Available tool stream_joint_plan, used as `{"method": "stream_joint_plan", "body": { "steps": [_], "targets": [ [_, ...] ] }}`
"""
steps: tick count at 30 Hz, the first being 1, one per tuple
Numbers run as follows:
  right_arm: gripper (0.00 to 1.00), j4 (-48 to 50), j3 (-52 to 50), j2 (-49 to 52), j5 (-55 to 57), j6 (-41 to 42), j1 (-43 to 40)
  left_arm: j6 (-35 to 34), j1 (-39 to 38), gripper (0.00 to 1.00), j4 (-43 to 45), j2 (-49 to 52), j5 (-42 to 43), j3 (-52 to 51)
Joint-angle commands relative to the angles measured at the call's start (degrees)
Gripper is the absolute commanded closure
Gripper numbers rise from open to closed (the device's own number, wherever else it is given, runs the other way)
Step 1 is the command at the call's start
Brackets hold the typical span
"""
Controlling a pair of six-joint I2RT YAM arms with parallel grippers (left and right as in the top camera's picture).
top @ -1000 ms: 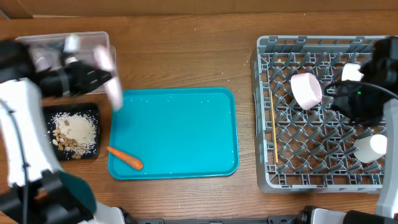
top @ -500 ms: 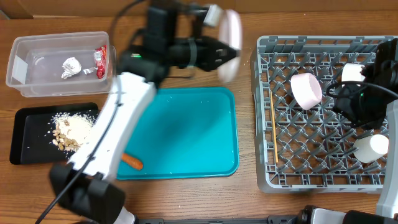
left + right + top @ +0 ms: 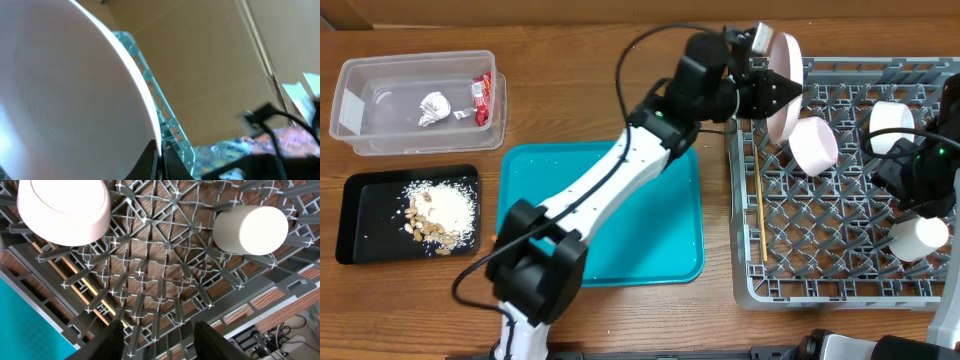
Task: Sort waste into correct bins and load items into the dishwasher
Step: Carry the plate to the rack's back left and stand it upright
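The plate still hangs too high. My left gripper needs to lower it next, beside the white bowl (image 3: 812, 144) at the rack's edge by the teal tray, and then let it go.
My left gripper (image 3: 767, 83) is shut on the rim of the round white plate (image 3: 784, 70) and holds it on edge above the far-left corner of the grey dish rack (image 3: 748, 285). In the left wrist view the plate (image 3: 65, 95) fills the left side, with the fingers (image 3: 157, 159) pinching its rim. My right gripper (image 3: 160, 340) is open and empty above the rack grid, and it also shows in the overhead view (image 3: 912, 185). The rack holds a white bowl (image 3: 812, 144), another white dish (image 3: 884, 117), a cup (image 3: 918, 238) and chopsticks (image 3: 760, 205).
The clear tub (image 3: 360, 135) at far left holds the tissue ball (image 3: 434, 105) and red wrapper (image 3: 482, 95). The black tray (image 3: 360, 215) holds rice and peanut shells (image 3: 438, 212). The teal tray (image 3: 630, 250) lies in the middle under my left arm. The carrot is hidden behind that arm.
My left arm has swung the plate from over the tub at the left, across the teal tray, to the rack's far-left corner. The right arm has barely moved.
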Motion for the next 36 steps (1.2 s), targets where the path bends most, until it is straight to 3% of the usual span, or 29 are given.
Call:
{"method": "stream_joint_plan", "body": {
  "steps": [1,7,12,17,19,21,24,27,31,34,36],
  "targets": [
    [0.51,0.37,0.46,-0.7,0.7,0.42,-0.15,-8.81,-0.68,0.96,4.74,4.17,-2.29,1.03],
    [0.51,0.74,0.46,-0.7,0.7,0.42,-0.15,-14.08,-1.03,0.96,7.08,7.76,-1.42,1.03],
    [0.51,0.96,0.46,-0.7,0.7,0.39,-0.15,-14.05,-0.79,0.96,7.17,8.02,0.96,1.03],
    [0.51,1.07,0.46,-0.7,0.7,0.39,-0.15,-7.98,1.18,0.89,-3.91,8.0,3.93,1.03],
    [0.52,1.05,0.46,-0.7,0.7,0.39,-0.15,-5.9,2.34,0.79,-7.96,8.0,4.24,1.03],
    [0.51,1.05,0.46,-0.7,0.7,0.39,-0.15,-4.17,3.58,0.61,-9.75,8.0,5.81,1.03],
    [0.51,1.05,0.46,-0.7,0.7,0.37,-0.15,-1.92,5.22,0.44,-10.25,7.58,8.22,1.03],
    [0.51,1.03,0.46,-0.7,0.7,0.39,-0.15,0.92,6.6,0.4,-12.59,6.43,7.43,1.03],
    [0.51,1.09,0.46,-0.7,0.7,0.39,-0.15,5.35,8.0,0.24,-17.07,4.31,4.92,1.03],
    [0.51,1.11,0.46,-0.7,0.7,0.39,-0.15,10.08,9.05,0.0,-22.69,1.77,0.96,1.03],
    [0.51,1.14,0.46,-0.7,0.7,0.39,-0.15,14.4,9.73,0.0,-28.22,-0.7,-4.07,1.05]
  ]
}}
